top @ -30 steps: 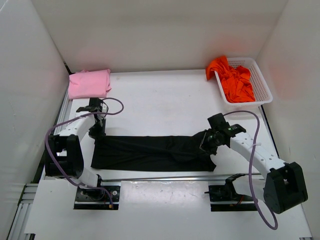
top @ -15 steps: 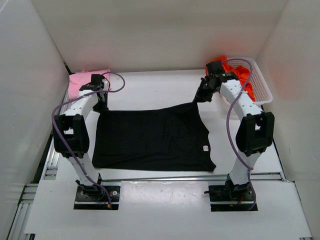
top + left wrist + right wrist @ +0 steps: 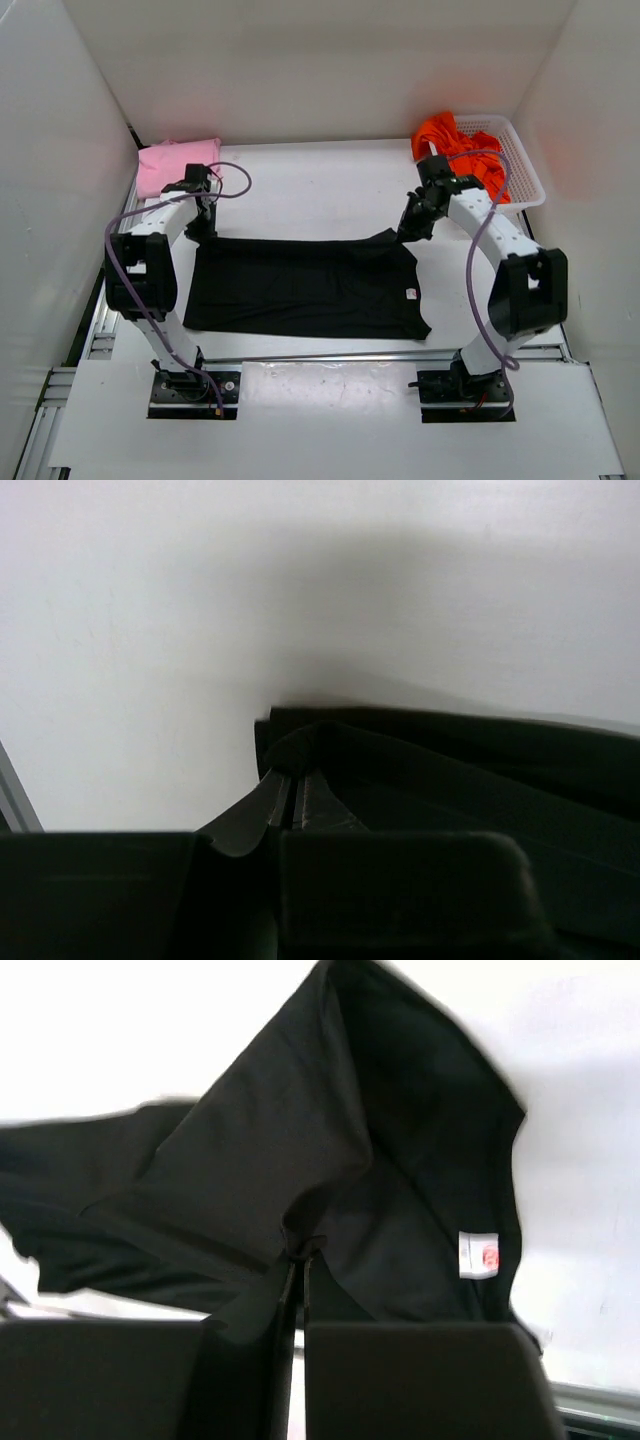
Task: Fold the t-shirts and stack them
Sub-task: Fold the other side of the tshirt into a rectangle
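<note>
My left gripper moves back next, then opens, to get the shirt's pinched far corner onto the black shirt's nearer cloth [image 3: 300, 1245], since the shirt's far edge is doubled toward me.
A black t-shirt [image 3: 300, 290] lies spread across the middle of the table, its far edge doubled over toward me. My left gripper [image 3: 200, 228] is shut on the shirt's far left corner [image 3: 290, 765]. At the far right corner, my right gripper [image 3: 408, 232] pinches a raised peak of the black cloth [image 3: 300, 1245]; a white neck label [image 3: 478, 1255] shows beside it. A folded light pink t-shirt [image 3: 178, 165] rests at the back left. The orange-red t-shirt [image 3: 470, 150] is bunched in the basket.
A white mesh basket [image 3: 528, 165] stands at the back right, the orange-red cloth spilling over its left rim. White walls close in the table on three sides. A metal rail [image 3: 320, 358] runs along the near edge by the arm bases.
Both grippers first carried the shirt's edge from the near side up to the back of the table, opening the cloth out. Now they have come back toward me, laying the far edge over.
</note>
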